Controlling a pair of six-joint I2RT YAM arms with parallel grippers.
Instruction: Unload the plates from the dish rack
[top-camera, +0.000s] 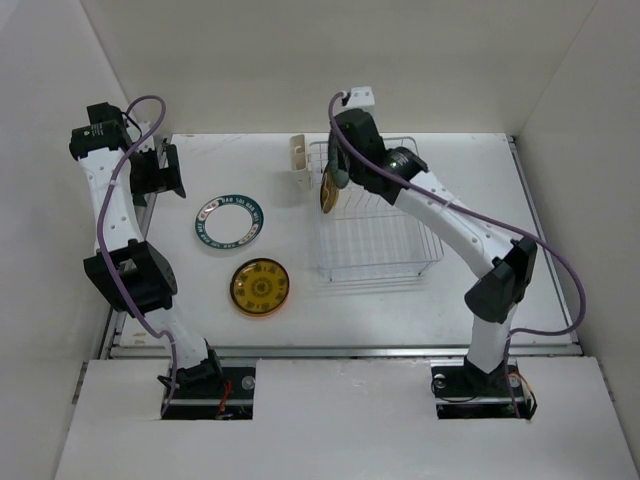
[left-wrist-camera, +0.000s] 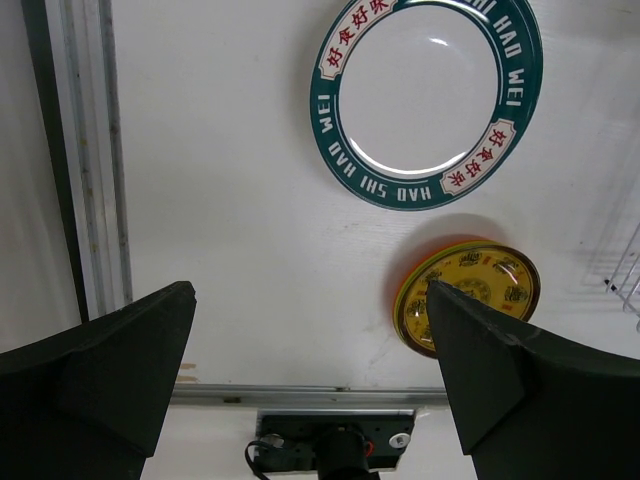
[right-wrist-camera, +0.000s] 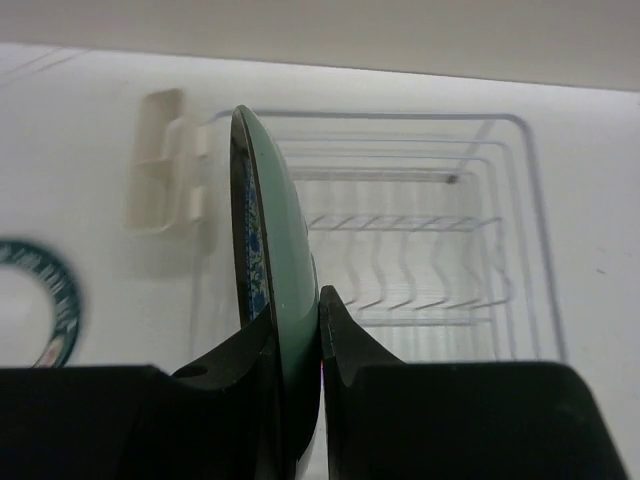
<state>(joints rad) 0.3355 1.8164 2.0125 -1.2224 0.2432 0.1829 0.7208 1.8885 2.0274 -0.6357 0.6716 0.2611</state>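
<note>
My right gripper moves back and to the left in the top view next, tilting its dark green plate flat down onto the amber-yellow plate (top-camera: 260, 286), which lies bare.
My right gripper (right-wrist-camera: 295, 308) is shut on the rim of a dark green plate (right-wrist-camera: 272, 220), held on edge above the left end of the white wire dish rack (right-wrist-camera: 430, 225). From above, this gripper (top-camera: 338, 172) hangs over the rack (top-camera: 380, 278), and an orange plate edge (top-camera: 327, 193) shows just beside it; I cannot tell whether that plate stands in the rack. A white plate with a teal rim (top-camera: 229, 222) and an amber-yellow plate (top-camera: 260, 286) lie flat on the table left of the rack. My left gripper (left-wrist-camera: 308, 300) is open and empty, well left of them.
A small white cutlery cup (top-camera: 298, 160) hangs on the rack's far left corner. The rack's wire slots look bare in the right wrist view. White walls close in the table on three sides. A metal rail (top-camera: 340, 352) runs along the near edge.
</note>
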